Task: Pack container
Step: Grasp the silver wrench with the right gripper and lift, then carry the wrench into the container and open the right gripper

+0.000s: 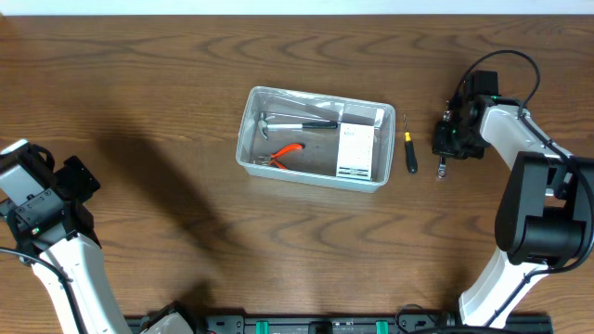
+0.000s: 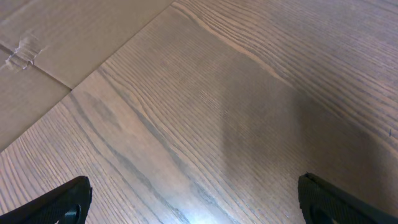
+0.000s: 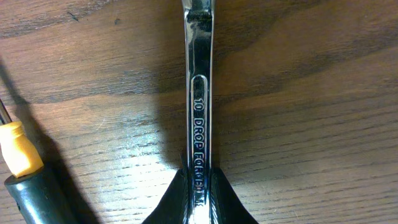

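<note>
My right gripper needs to go up, swing toward the container with a turn and go down into the gap between hammer and pliers [image 1: 283, 154]. That part of the container's bottom is bare.
The clear plastic container [image 1: 252, 130] stands mid-table and holds a hammer [image 1: 297, 122], red-handled pliers [image 1: 283, 154] and a small white box with print [image 1: 357, 148]. My right gripper [image 1: 444, 160] is to its right, low at the table, shut on a chrome wrench [image 3: 199, 93] marked "10 DROP FORGED"; its end peeks out below the gripper in the overhead view [image 1: 443, 170]. A screwdriver with a yellow and black handle [image 1: 409, 151] lies between the container and the right gripper, and also shows in the right wrist view [image 3: 25, 168]. My left gripper [image 2: 196, 208] is open and empty at the far left.
Brown cardboard-like surface [image 2: 56, 37] shows beyond the table edge in the left wrist view. The right arm [image 1: 534, 186] stands at the right side, the left arm [image 1: 46, 232] at the lower left.
</note>
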